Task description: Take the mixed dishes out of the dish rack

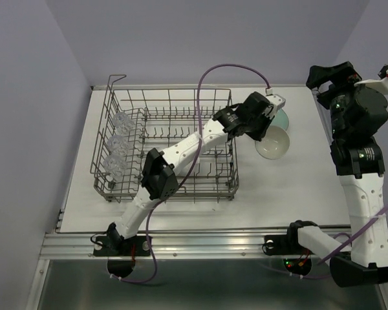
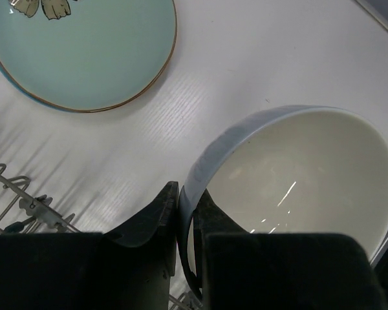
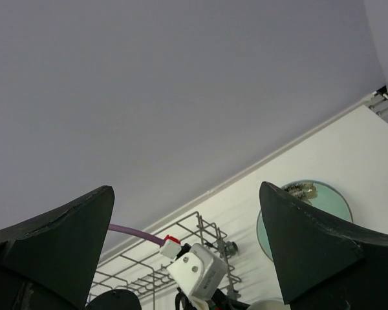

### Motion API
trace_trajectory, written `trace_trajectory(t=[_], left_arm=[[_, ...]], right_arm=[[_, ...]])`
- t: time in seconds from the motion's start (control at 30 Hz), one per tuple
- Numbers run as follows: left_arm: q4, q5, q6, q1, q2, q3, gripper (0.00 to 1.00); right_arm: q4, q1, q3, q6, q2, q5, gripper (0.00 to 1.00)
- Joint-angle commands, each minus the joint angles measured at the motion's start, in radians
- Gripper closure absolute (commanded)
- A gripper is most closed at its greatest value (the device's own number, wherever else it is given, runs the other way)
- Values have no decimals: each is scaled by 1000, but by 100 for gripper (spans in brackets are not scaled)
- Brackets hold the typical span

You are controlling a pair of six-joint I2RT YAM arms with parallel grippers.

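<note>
My left gripper carries the bowl back and down to the empty nearer table next, then releases it, since the plate (image 2: 84, 51) takes the far spot.
The grey wire dish rack (image 1: 168, 145) stands left of the table's middle, with three clear textured glasses (image 1: 116, 143) in a row along its left side. My left gripper (image 1: 266, 126) reaches past the rack's right side and is shut on the rim of a white bowl (image 1: 273, 143). The left wrist view shows one finger inside and one outside the bowl (image 2: 304, 174), with the gripper (image 2: 184, 194) at its rim. A pale green plate (image 2: 84, 51) with a dark floral mark lies flat on the table just beyond the bowl. My right gripper (image 3: 186, 187) is open, empty and raised at the far right (image 1: 318, 79).
The white table (image 1: 297, 187) stretches right of the rack. The plate (image 1: 284, 118) is partly hidden under my left wrist. The rack's right wall (image 2: 19, 200) is close beside the bowl. A purple cable (image 1: 220, 68) arches over the rack. Grey walls stand behind and to the left.
</note>
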Motion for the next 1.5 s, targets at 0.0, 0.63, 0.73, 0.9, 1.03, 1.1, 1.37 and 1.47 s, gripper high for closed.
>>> trace_trajectory(t=[0.0,0.63,0.73,0.9,1.03,1.1,1.37,1.47], left_arm=[[69,-4,67,-55,-23,57,100],[55,27,121,-183,135,-29,100],[49,12,111,-184,152,-33,92],[50,30,99,-184,176,-38,88],[47,29,99,-183,193,-41,85],[38,29,70,-183,200,-39,77],[24,21,62,-183,180,-52,29],[15,20,62,-183,154,-32,18]], right_arm=[[-7,-1,-29,-8,4,-43,0],[-5,-1,-75,-6,7,-68,0],[-7,-1,-75,-8,7,-69,0],[-5,-1,-78,-8,0,-66,0],[-7,-1,-78,-9,-3,-69,0],[-7,-1,-83,-9,-3,-72,0],[-7,-1,-82,-8,-8,-71,0],[-7,-1,-80,-6,-14,-72,0]])
